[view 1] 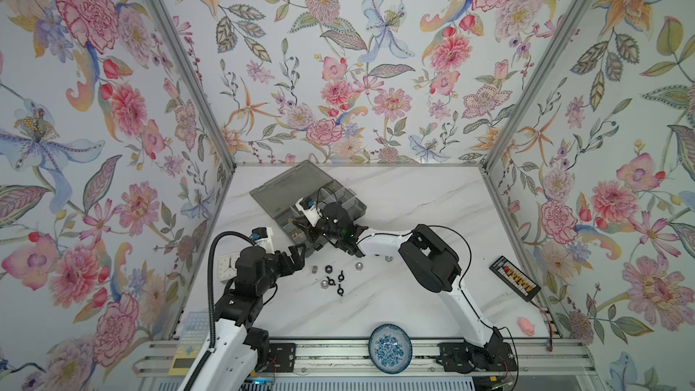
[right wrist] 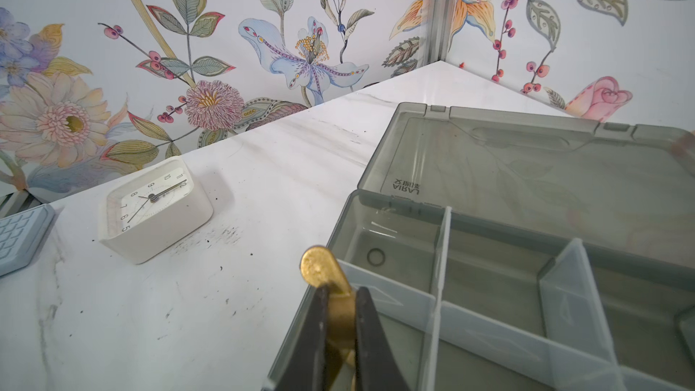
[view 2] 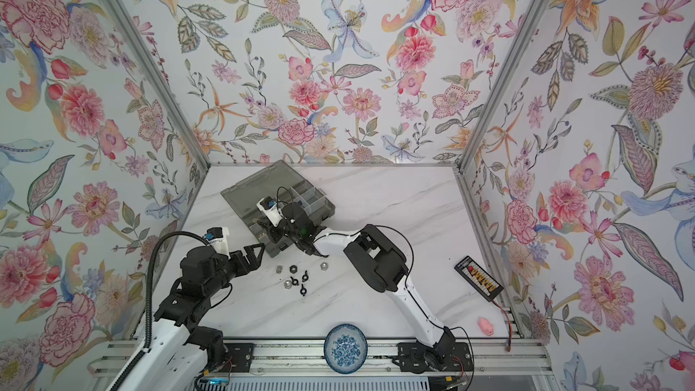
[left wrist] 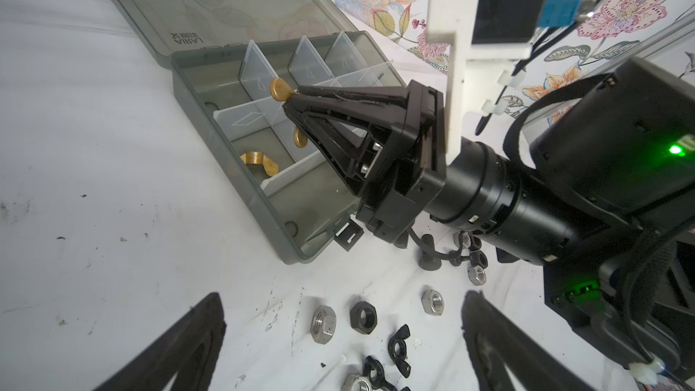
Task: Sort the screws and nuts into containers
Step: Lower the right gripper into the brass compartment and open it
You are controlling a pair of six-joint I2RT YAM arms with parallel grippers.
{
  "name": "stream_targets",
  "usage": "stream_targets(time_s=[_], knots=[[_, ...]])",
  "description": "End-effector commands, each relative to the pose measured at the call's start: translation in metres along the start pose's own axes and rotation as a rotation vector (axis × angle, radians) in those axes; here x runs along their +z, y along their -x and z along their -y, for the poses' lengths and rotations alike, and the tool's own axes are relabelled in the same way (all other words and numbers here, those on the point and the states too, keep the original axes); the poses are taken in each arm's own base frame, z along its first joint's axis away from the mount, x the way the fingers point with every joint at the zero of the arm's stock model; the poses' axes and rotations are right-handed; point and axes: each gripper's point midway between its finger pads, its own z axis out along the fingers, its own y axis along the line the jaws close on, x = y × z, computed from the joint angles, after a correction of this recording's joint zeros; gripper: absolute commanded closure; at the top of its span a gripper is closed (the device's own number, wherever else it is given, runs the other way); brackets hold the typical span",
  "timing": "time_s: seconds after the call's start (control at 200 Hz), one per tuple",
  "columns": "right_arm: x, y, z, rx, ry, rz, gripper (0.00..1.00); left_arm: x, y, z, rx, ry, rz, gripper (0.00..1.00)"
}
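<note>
The right gripper dips slightly down over the section of the box below next and releases the held wing nut there, since another brass wing nut already lies there.
The smoky grey organizer box lies open at the back left, its containers split by clear dividers. My right gripper hovers over the box's near end, shut on a brass wing nut. Another brass wing nut lies in a compartment below it. My left gripper stands open just left of loose nuts on the table: a silver hex nut, a black hex nut and black wing nuts. Black screws lie under the right arm.
A white clock and a calculator sit at the left edge. The blue-and-white dish rests on the front rail. A black connector board and a pink toy lie at the right.
</note>
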Motion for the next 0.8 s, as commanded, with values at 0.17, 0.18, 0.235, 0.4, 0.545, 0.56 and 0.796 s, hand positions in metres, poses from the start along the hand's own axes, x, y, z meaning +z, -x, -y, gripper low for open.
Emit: stream_targets(time_s=[0.17,0.18,0.235,0.4,0.545,0.56,0.796], knots=[[0.0078,-0.0009,-0.0011,0.01,-0.007,0.018,0.99,-0.0056,0.0089,0.003,0.017,0.0,0.016,0.01],[0.0079,-0.0011,-0.0012,0.01,-0.007,0.018,0.99,-0.0057,0.0093,0.0032,0.017,0.0,0.017,0.01],[0.0077,-0.0009,0.0004,0.01,-0.01,0.018,0.99,-0.0058,0.0095,0.0035,0.018,-0.001,0.018,0.01],[0.0085,-0.0057,0.0023,0.013,-0.017,0.009,0.97,-0.0056,0.0087,0.0033,0.015,-0.002,0.016,0.01],[0.0083,-0.005,0.003,0.014,-0.017,0.009,0.96,-0.0049,0.0083,0.003,0.013,-0.002,0.015,0.01],[0.0084,-0.0059,0.0034,0.016,-0.019,0.005,0.96,-0.0049,0.0085,0.0032,0.014,-0.003,0.016,0.01],[0.0085,-0.0062,0.0023,0.019,-0.017,0.009,0.92,-0.0058,0.0085,0.0035,0.014,-0.004,0.018,0.01]])
